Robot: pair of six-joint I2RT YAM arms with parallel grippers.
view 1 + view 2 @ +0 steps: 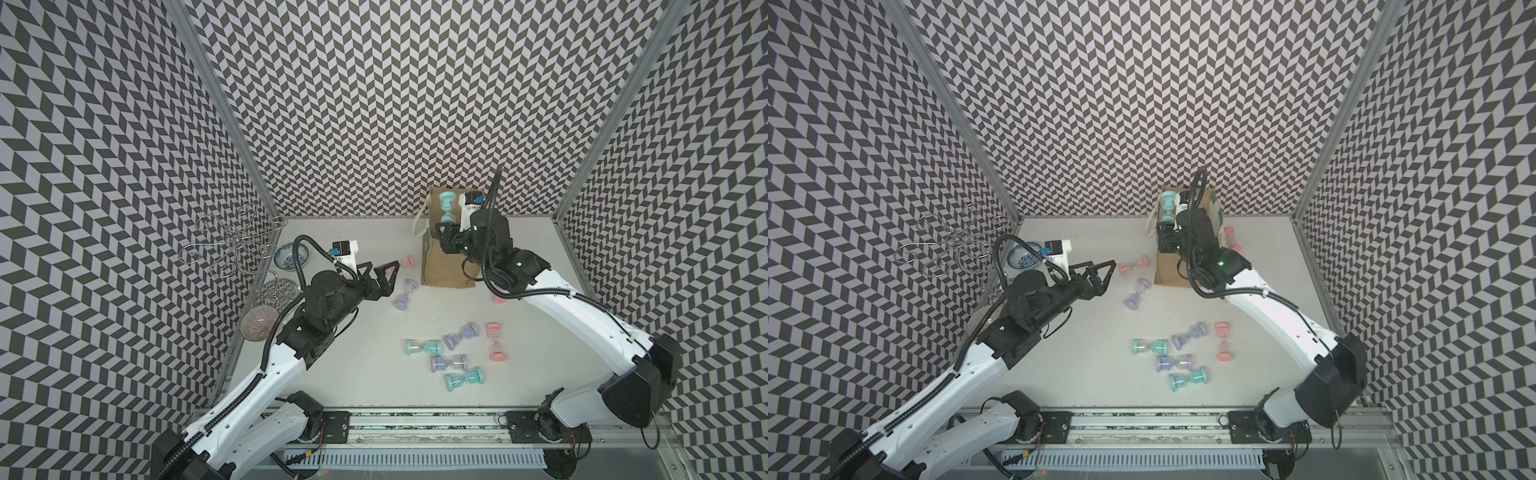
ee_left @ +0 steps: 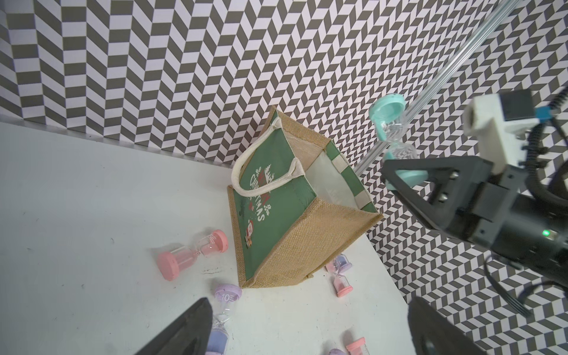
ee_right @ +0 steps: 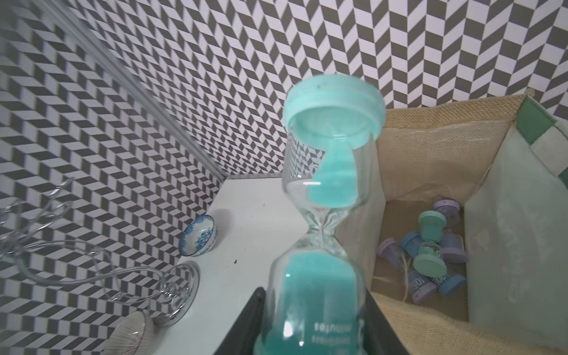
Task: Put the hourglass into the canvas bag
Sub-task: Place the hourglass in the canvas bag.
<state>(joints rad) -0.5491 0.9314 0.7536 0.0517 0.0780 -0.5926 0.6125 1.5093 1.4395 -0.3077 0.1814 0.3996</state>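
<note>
The canvas bag's opening lies below my right gripper. I will next tip its fingers downward, lower them between the canvas bag's sides and release the hourglass's bulb.
My right gripper (image 1: 444, 232) (image 3: 313, 333) is shut on the lower bulb of a teal hourglass (image 1: 447, 206) (image 1: 1168, 205) (image 3: 322, 261), held upright above the open mouth of the canvas bag (image 1: 440, 270) (image 1: 1167, 272) (image 2: 276, 215) (image 3: 430, 147). The tan and green bag stands at the back of the table. Several hourglasses (image 3: 430, 255) lie on its floor. My left gripper (image 1: 380, 271) (image 1: 1100, 268) (image 2: 310, 338) hovers open and empty left of the bag, over a purple hourglass (image 1: 405, 293) (image 2: 226, 304) and next to a pink hourglass (image 1: 406, 262) (image 2: 190, 255).
Several loose hourglasses (image 1: 455, 353) lie near the table's front. A blue-and-white bowl (image 1: 291, 253), a wire glass stand (image 1: 237, 245) and a ribbed glass dish (image 1: 257, 326) sit along the left wall. More hourglasses (image 2: 341, 276) lie beside the bag.
</note>
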